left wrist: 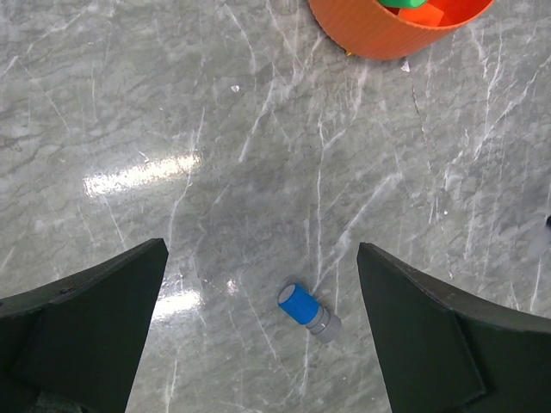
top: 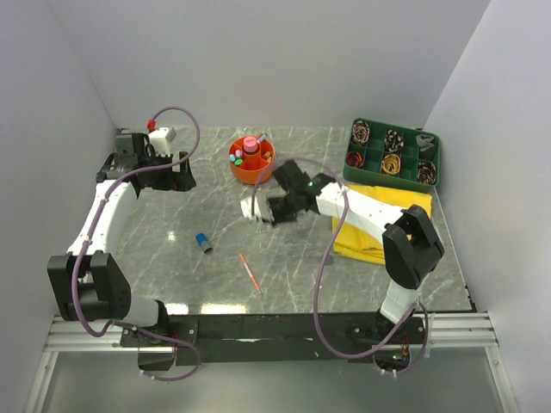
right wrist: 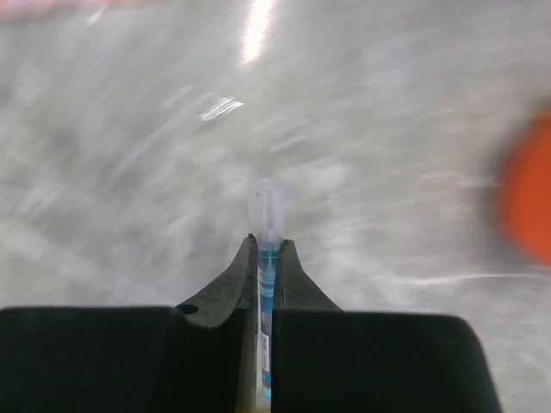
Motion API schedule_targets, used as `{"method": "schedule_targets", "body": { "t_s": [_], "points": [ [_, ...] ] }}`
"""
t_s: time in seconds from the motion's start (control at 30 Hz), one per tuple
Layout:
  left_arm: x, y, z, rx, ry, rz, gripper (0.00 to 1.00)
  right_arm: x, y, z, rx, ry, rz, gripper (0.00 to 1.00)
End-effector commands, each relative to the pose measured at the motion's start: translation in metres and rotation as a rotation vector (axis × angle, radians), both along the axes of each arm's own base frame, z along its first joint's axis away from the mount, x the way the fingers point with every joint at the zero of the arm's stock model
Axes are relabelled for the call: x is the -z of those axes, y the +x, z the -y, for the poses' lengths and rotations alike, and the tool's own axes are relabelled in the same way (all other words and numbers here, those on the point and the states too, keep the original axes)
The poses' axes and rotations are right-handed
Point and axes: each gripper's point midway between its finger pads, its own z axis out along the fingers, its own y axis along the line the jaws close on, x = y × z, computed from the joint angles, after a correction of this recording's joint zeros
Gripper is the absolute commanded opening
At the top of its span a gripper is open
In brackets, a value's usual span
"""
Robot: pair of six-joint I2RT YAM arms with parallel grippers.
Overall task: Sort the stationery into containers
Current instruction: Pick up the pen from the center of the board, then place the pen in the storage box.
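Observation:
Markers already stand in the organiser's section beside the pink tube (top: pixel 250 144), so my right gripper should move outward, tilt the blue pen upright over it and release it.
My right gripper (top: pixel 256 209) (right wrist: pixel 269 245) is shut on a blue pen (right wrist: pixel 268 258) with a clear cap, held over the table in front of the orange organiser (top: pixel 251 160). The right wrist view is blurred. The organiser holds a pink tube (top: pixel 250 144) and several small items. My left gripper (top: pixel 182 172) (left wrist: pixel 263 249) is open and empty, high over the table. A blue cap (top: pixel 204 243) (left wrist: pixel 307 311) lies on the table below it, between its fingers in the left wrist view. A red pen (top: pixel 250 271) lies near the front centre. The green tray (top: pixel 393 153) stands at the back right.
A yellow cloth (top: pixel 370 225) lies under my right arm, in front of the green tray. A white block (top: pixel 164 135) with a red part is fixed to my left arm's wrist. Walls close in the table on three sides. The organiser's rim (left wrist: pixel 379 39) shows at the top of the left wrist view.

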Motion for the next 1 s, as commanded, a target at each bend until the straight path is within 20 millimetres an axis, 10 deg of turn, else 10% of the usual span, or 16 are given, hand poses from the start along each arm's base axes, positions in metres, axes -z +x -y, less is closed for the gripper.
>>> {"method": "schedule_targets", "body": {
  "t_s": [0.0, 0.13, 0.33, 0.97],
  "points": [
    [-0.019, 0.013, 0.000, 0.005, -0.018, 0.068, 0.99, -0.091, 0.060, -0.053, 0.139, 0.359, 0.034, 0.00],
    [-0.019, 0.012, -0.003, -0.003, -0.020, 0.072, 1.00, -0.169, 0.120, -0.055, 0.327, 0.740, -0.040, 0.00],
    [-0.017, 0.011, -0.008, -0.018, -0.021, 0.069, 1.00, -0.215, 0.175, -0.051, 0.552, 1.046, -0.223, 0.00],
    [-0.008, 0.013, -0.017, -0.031, -0.017, 0.038, 1.00, -0.195, 0.238, -0.077, 0.745, 1.293, -0.351, 0.00]
  ]
}}
